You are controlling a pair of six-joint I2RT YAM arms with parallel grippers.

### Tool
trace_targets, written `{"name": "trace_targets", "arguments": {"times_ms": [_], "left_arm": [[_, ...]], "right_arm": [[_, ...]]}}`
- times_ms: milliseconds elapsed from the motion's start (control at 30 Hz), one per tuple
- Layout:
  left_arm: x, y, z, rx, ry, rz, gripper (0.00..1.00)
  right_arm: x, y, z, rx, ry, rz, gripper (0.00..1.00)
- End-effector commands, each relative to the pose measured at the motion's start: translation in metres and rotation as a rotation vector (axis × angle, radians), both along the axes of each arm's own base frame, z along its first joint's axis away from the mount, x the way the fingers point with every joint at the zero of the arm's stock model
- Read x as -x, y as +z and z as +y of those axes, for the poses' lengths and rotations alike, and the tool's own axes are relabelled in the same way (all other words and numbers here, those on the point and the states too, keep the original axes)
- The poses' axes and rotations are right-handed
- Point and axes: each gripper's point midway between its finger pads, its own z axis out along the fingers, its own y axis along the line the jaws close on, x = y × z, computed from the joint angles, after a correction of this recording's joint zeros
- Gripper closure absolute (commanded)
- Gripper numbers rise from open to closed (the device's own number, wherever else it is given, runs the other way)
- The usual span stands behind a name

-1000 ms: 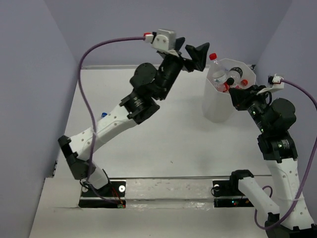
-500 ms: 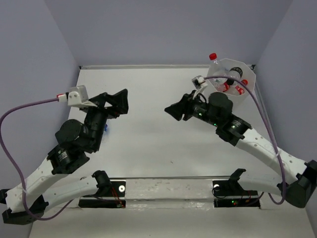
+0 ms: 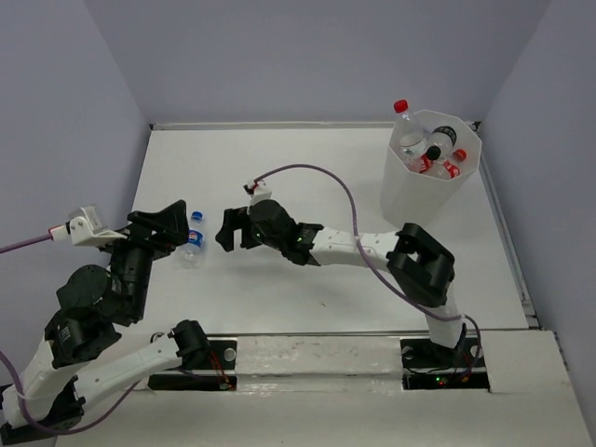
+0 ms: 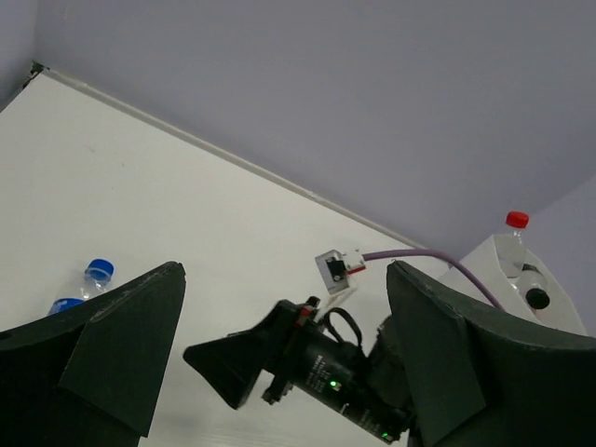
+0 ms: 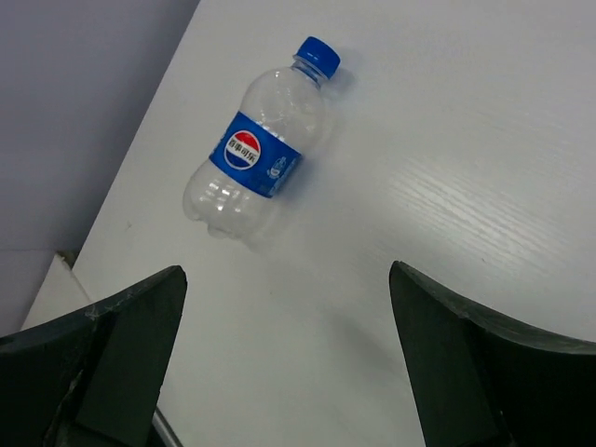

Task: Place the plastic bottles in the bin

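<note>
My right gripper is open and the bottle lies ahead of its fingers, so it will go down and to the left in the top view, onto the bottle's blue label [image 3: 195,237] [image 5: 255,155].
One plastic bottle [image 3: 192,240] with a blue cap and a blue label lies on its side at the left of the table. My right gripper [image 3: 226,229] stands open just right of it, apart from it. In the right wrist view the bottle [image 5: 258,156] lies ahead of the open right gripper [image 5: 289,363], with nothing between the fingers. My left gripper [image 3: 166,222] is open and empty just left of the bottle. The left wrist view shows the blue-capped bottle [image 4: 86,284] beside its left finger [image 4: 121,354]. The bin [image 3: 466,182] at the back right holds several red-capped bottles [image 3: 443,166].
A red-capped bottle [image 3: 403,121] stands up above the bin's far-left rim; the left wrist view shows it [image 4: 513,244] too. My right arm [image 3: 354,247] stretches across the middle of the table. Lilac walls close the left, back and right sides.
My right arm has swung from the bin across to the left of the table and its jaws have opened wide. My left arm has drawn back from beside the bin to the near left.
</note>
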Motion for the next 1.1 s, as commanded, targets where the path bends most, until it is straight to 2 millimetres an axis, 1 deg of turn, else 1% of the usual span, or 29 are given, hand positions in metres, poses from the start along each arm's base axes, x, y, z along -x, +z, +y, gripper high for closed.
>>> {"name": "trace_targets", "arguments": {"times_ms": [0, 67, 100, 133, 167, 200, 233, 267, 300, 333, 367, 400, 433, 467, 533, 600, 633, 700, 767, 800, 833, 867, 900, 933, 967, 1000, 1033, 1067], "left_arm": [[-0.002, -0.017, 0.01, -0.033, 0.059, 0.022, 0.01], [-0.001, -0.018, 0.012, -0.028, 0.065, 0.014, 0.01], [-0.002, -0.02, 0.011, -0.032, 0.065, 0.007, 0.01], [-0.001, -0.02, 0.012, -0.022, 0.064, -0.002, 0.01], [-0.002, -0.019, 0.011, -0.013, 0.061, -0.011, 0.01], [-0.003, -0.023, 0.009, -0.023, 0.062, -0.011, 0.01], [-0.003, -0.021, 0.007, -0.022, 0.053, -0.021, 0.01], [-0.003, -0.022, 0.007, -0.027, 0.052, -0.023, 0.01], [-0.004, -0.023, 0.006, -0.032, 0.05, -0.024, 0.01], [-0.004, -0.025, 0.005, -0.035, 0.048, -0.023, 0.01], [-0.004, -0.026, 0.004, -0.04, 0.046, -0.023, 0.01], [-0.005, -0.028, 0.003, -0.05, 0.042, -0.022, 0.01], [-0.004, -0.028, 0.003, -0.049, 0.042, -0.024, 0.01], [-0.005, -0.031, 0.002, -0.055, 0.039, -0.021, 0.01], [-0.003, -0.032, 0.003, -0.048, 0.033, -0.027, 0.01], [-0.003, -0.033, 0.004, -0.042, 0.029, -0.033, 0.01], [-0.002, -0.034, 0.005, -0.039, 0.029, -0.035, 0.01], [-0.001, -0.034, 0.006, -0.035, 0.031, -0.037, 0.01], [-0.002, -0.036, 0.006, -0.039, 0.032, -0.034, 0.01], [-0.002, -0.037, 0.006, -0.041, 0.035, -0.032, 0.01], [-0.003, -0.039, 0.004, -0.049, 0.034, -0.026, 0.01], [-0.004, -0.041, 0.003, -0.058, 0.033, -0.021, 0.01], [-0.005, -0.042, 0.001, -0.066, 0.032, -0.016, 0.01], [-0.006, -0.044, -0.001, -0.073, 0.032, -0.009, 0.01], [-0.007, -0.045, -0.002, -0.081, 0.033, -0.004, 0.01], [-0.008, -0.047, -0.003, -0.089, 0.036, 0.001, 0.01], [-0.008, -0.048, -0.004, -0.093, 0.037, 0.003, 0.01], [-0.009, -0.049, -0.004, -0.094, 0.037, 0.005, 0.01]], "right_arm": [[-0.029, 0.038, 0.051, -0.136, -0.034, -0.009, 0.04], [-0.036, 0.025, 0.067, -0.113, -0.027, 0.007, 0.03], [-0.042, 0.007, 0.081, -0.087, -0.02, 0.028, 0.02], [-0.044, -0.001, 0.087, -0.081, -0.016, 0.039, 0.02], [-0.043, -0.028, 0.095, -0.058, -0.003, 0.077, 0.02], [-0.043, -0.033, 0.1, -0.063, 0.007, 0.088, 0.02], [-0.039, -0.026, 0.111, -0.084, 0.026, 0.09, 0.01], [-0.037, -0.03, 0.116, -0.088, 0.04, 0.103, 0.0], [-0.038, -0.05, 0.12, -0.072, 0.04, 0.128, 0.0], [-0.037, -0.055, 0.123, -0.067, 0.045, 0.138, 0.0], [-0.039, -0.047, 0.128, -0.079, 0.052, 0.138, 0.0], [-0.036, -0.066, 0.131, -0.057, 0.061, 0.169, 0.0], [-0.036, -0.067, 0.134, -0.063, 0.065, 0.177, 0.0], [-0.035, -0.075, 0.137, -0.055, 0.071, 0.193, 0.0], [-0.035, -0.08, 0.139, -0.052, 0.069, 0.209, 0.0], [-0.033, -0.079, 0.142, -0.063, 0.085, 0.222, 0.0], [-0.033, -0.084, 0.142, -0.057, 0.087, 0.221, 0.0], [-0.033, -0.084, 0.144, -0.068, 0.112, 0.239, 0.01], [-0.031, -0.092, 0.143, -0.062, 0.113, 0.257, 0.07], [-0.03, -0.097, 0.143, -0.064, 0.111, 0.269, 0.13], [-0.029, -0.1, 0.142, -0.064, 0.111, 0.275, 0.24], [-0.034, -0.096, 0.138, -0.073, 0.103, 0.274, 0.28], [-0.034, -0.092, 0.138, -0.088, 0.101, 0.271, 0.3], [-0.032, -0.101, 0.134, -0.073, 0.098, 0.281, 0.38], [-0.037, -0.099, 0.129, -0.078, 0.087, 0.28, 0.44], [-0.04, -0.075, 0.13, -0.128, 0.083, 0.247, 0.52], [-0.04, -0.068, 0.127, -0.139, 0.076, 0.232, 0.64], [-0.042, -0.085, 0.112, -0.108, 0.053, 0.24, 0.67]]}}
